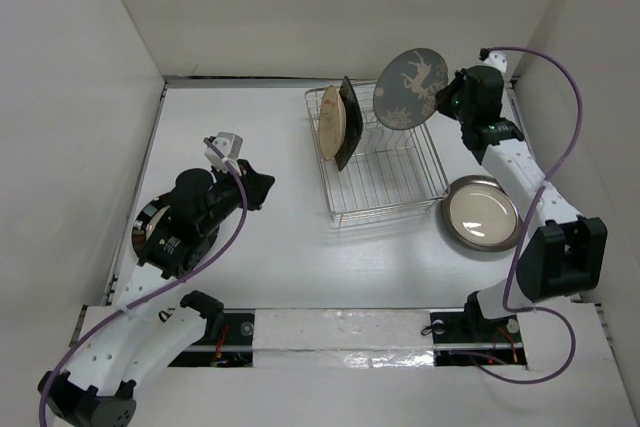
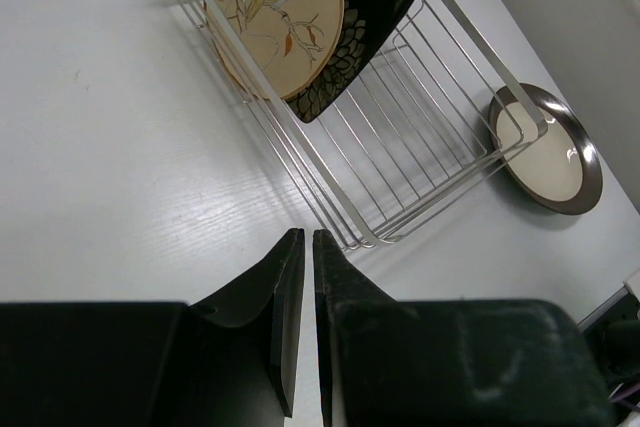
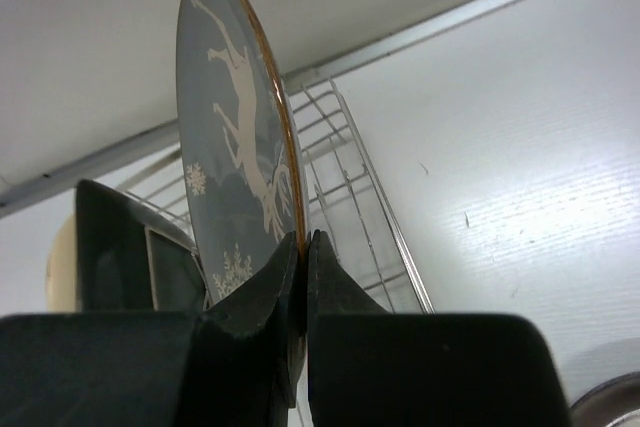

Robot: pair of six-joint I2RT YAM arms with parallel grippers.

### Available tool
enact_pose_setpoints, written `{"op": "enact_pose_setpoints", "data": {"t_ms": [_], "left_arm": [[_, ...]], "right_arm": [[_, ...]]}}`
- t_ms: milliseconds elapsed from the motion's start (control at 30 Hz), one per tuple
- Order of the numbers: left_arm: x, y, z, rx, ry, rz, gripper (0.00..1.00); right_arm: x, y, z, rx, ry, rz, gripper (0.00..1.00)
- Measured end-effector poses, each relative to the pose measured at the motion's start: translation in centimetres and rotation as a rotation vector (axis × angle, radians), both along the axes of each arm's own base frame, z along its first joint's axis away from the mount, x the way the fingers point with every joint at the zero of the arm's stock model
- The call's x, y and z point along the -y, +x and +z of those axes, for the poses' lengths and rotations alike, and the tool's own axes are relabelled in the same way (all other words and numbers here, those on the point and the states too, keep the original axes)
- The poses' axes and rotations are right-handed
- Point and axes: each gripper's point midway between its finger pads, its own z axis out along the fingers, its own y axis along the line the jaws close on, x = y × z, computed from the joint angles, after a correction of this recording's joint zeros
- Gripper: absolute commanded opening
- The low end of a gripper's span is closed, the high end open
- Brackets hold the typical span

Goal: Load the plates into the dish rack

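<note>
The rack's slots beside the black square plate (image 1: 348,125) are empty. I should next swing my right gripper left in the top view, turning it, and lower it over them.
The silver wire dish rack (image 1: 385,213) stands at centre back. A tan round plate (image 1: 331,119) and a black square flowered plate (image 1: 348,125) stand upright at its left end. My right gripper (image 1: 449,100) is shut on the rim of a grey-blue round plate (image 1: 410,89) with a pale deer, holding it upright above the rack's back right. The right wrist view shows the pads (image 3: 285,257) pinching that plate (image 3: 235,127). A dark plate with a cream centre (image 1: 480,213) lies flat right of the rack. My left gripper (image 1: 258,187) is shut and empty, left of the rack.
Another dark round plate (image 1: 143,223) lies partly under my left arm at the table's left. White walls enclose the table on three sides. In the left wrist view the rack rim (image 2: 330,187) is just ahead of my left fingertips (image 2: 292,243).
</note>
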Motion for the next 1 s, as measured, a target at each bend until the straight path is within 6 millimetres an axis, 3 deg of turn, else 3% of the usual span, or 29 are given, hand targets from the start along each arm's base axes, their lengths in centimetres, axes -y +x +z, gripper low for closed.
{"op": "enact_pose_setpoints", "data": {"t_ms": [200,433,800,1000], "left_arm": [[0.1,0.0,-0.1,-0.003,0.0,-0.007,0.06],[0.2,-0.1,-0.1,-0.004,-0.001,-0.011,0.06],[0.3,-0.2,0.0,-0.004,-0.004,-0.02,0.06],[0.3,-0.2,-0.1,-0.005,-0.004,-0.022,0.06]], "right_arm": [[-2.4,0.7,-3.5,-0.142,-0.14,0.004,0.0],[-5.2,1.1,-4.2,-0.191,-0.275,0.025,0.0],[-6.9,1.1,-2.6,-0.195,-0.435,0.007,0.0],[-6.9,1.2,1.9,-0.126,-0.482,-0.023,0.0]]}}
